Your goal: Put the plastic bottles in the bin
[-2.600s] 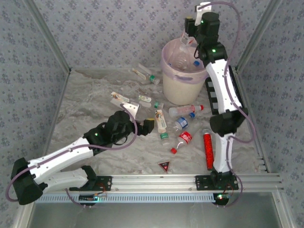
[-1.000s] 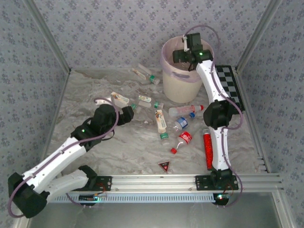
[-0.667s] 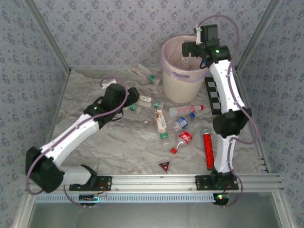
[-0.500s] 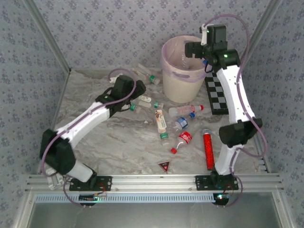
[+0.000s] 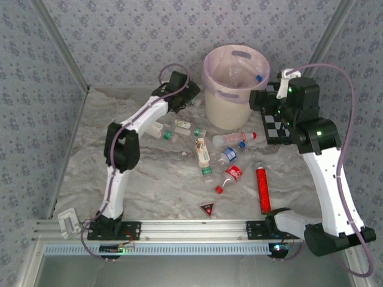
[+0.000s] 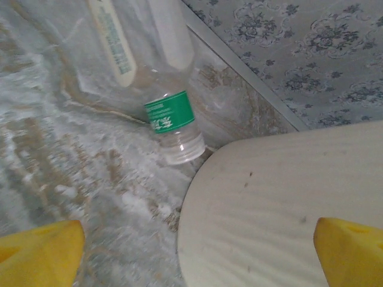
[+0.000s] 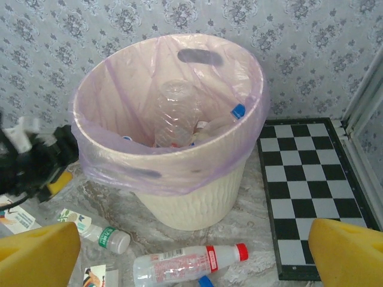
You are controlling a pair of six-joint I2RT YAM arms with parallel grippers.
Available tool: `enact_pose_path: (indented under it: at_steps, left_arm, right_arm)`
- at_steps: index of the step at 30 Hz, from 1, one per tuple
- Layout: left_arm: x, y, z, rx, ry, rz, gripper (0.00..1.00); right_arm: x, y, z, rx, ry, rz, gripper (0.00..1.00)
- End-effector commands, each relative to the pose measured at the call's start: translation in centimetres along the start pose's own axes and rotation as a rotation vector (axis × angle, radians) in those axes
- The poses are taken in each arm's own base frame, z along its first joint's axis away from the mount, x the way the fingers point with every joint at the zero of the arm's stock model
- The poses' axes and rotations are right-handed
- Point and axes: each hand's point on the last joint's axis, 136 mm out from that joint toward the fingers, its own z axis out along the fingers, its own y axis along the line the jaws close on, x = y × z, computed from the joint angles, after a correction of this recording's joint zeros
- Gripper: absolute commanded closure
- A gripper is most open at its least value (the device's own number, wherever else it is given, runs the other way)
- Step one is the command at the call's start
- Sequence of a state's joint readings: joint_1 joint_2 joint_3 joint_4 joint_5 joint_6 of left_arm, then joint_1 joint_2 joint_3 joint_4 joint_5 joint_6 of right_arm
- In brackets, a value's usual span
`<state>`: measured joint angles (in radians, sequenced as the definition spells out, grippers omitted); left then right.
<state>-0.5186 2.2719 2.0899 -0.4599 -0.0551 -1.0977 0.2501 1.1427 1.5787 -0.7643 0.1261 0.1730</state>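
Note:
I will next lower my left gripper's open fingers to the green-labelled bottle below, astride its green label (image 6: 170, 112), shifting clear of the bin's side under one finger.
The bin (image 5: 230, 116), cream-white with a pink liner, stands at the back and holds clear bottles (image 7: 176, 113). My left gripper (image 5: 190, 95) is open just left of it, low over the table. In the left wrist view one of its yellow fingertips (image 6: 39, 251) is over the bin's outer side and the other over the table, with a green-labelled bottle (image 6: 170, 122) lying ahead. My right gripper (image 5: 256, 100) hangs open right of the bin, empty. Below it lies a red-capped bottle (image 7: 191, 263). Several more plastic bottles (image 5: 202, 151) are scattered mid-table.
A checkerboard (image 5: 275, 122) lies right of the bin. A red glittery tube (image 5: 262, 190) and a small red triangle (image 5: 206, 208) sit nearer the front. Patterned walls close the back and sides; metal rails run along the near edge.
The left arm stretched from mid-table to the back beside the bin. The right arm drew back from over the bin, rightward and lower. The left gripper stayed open; the right opened wider.

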Motion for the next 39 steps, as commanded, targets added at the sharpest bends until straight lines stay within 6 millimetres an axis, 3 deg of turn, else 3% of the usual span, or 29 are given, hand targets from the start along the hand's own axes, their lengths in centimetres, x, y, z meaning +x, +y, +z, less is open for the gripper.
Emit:
enact_pose_path:
  at_steps: [1,8,17,23,29,34,39]
  left_arm:
    - [0.4,0.7,1.7,-0.059,0.065,-0.009,0.02]
    - [0.7,0.6,5.7,-0.013,0.11,-0.105,0.04]
    - [0.7,1.3,9.3,0.036,0.129,-0.238,0.08]
    - [0.4,3.0,11.6,0.008,0.111,-0.281,0.11]
    - [1.2,4.7,14.0,0.01,0.144,-0.388,0.21]
    - [1.9,5.6,15.2,0.007,0.153,-0.43,0.26]
    - [1.6,6.1,15.4,-0.002,0.147,-0.437,0.37]
  right_arm:
    - [0.5,0.1,0.8,-0.015,0.0,0.04,0.0]
    - [-0.1,-1.1,0.3,0.015,-0.03,0.047,0.0]
    - [0.2,-1.6,0.1,0.024,-0.034,0.059,0.0]
    - [-0.1,-2.2,-0.5,0.063,-0.054,0.058,0.0]
    - [0.1,-2.6,-1.0,0.083,-0.065,0.051,0.0]
    - [0.1,-2.8,-1.0,0.091,-0.067,0.047,0.0]
    - [0.3,-2.8,-0.8,0.091,-0.059,0.05,0.0]
